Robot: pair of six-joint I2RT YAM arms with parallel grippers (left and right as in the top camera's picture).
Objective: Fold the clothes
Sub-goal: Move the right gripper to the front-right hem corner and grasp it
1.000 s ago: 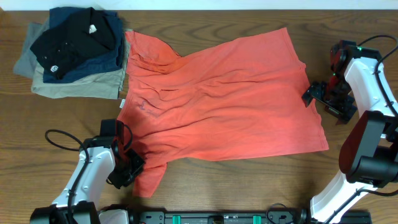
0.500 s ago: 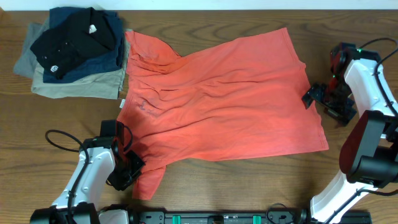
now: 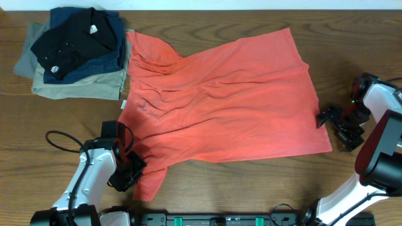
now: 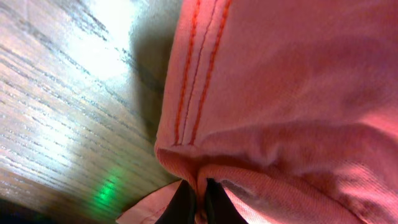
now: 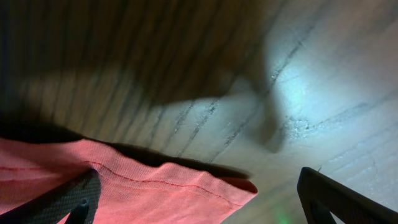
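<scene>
I will move my right gripper back along the shirt's hem next and close it on the shirt's near corner (image 3: 328, 150) (image 5: 246, 191), because that corner is closer to my base than the spread fingers.
The coral-red T-shirt (image 3: 220, 100) lies spread face down across the middle of the wooden table; its lettering is hidden. My left gripper (image 3: 133, 169) is shut on the shirt's sleeve hem at the front left; the left wrist view shows the fingers (image 4: 200, 199) pinching a fold of coral cloth (image 4: 280, 93). My right gripper (image 3: 331, 122) is open at the shirt's right hem near the front right corner. In the right wrist view the hem corner (image 5: 186, 186) lies between the spread fingers (image 5: 199, 199), low over the table.
A stack of folded garments stands at the back left: black and navy ones (image 3: 78, 41) on top of khaki and grey ones (image 3: 75, 85). A black cable (image 3: 59, 141) loops beside the left arm. The table's front edge lies just behind both arms.
My right gripper has moved forward and to the right along the shirt's right edge, from mid-hem toward the front right corner. The left gripper and the shirt have not moved.
</scene>
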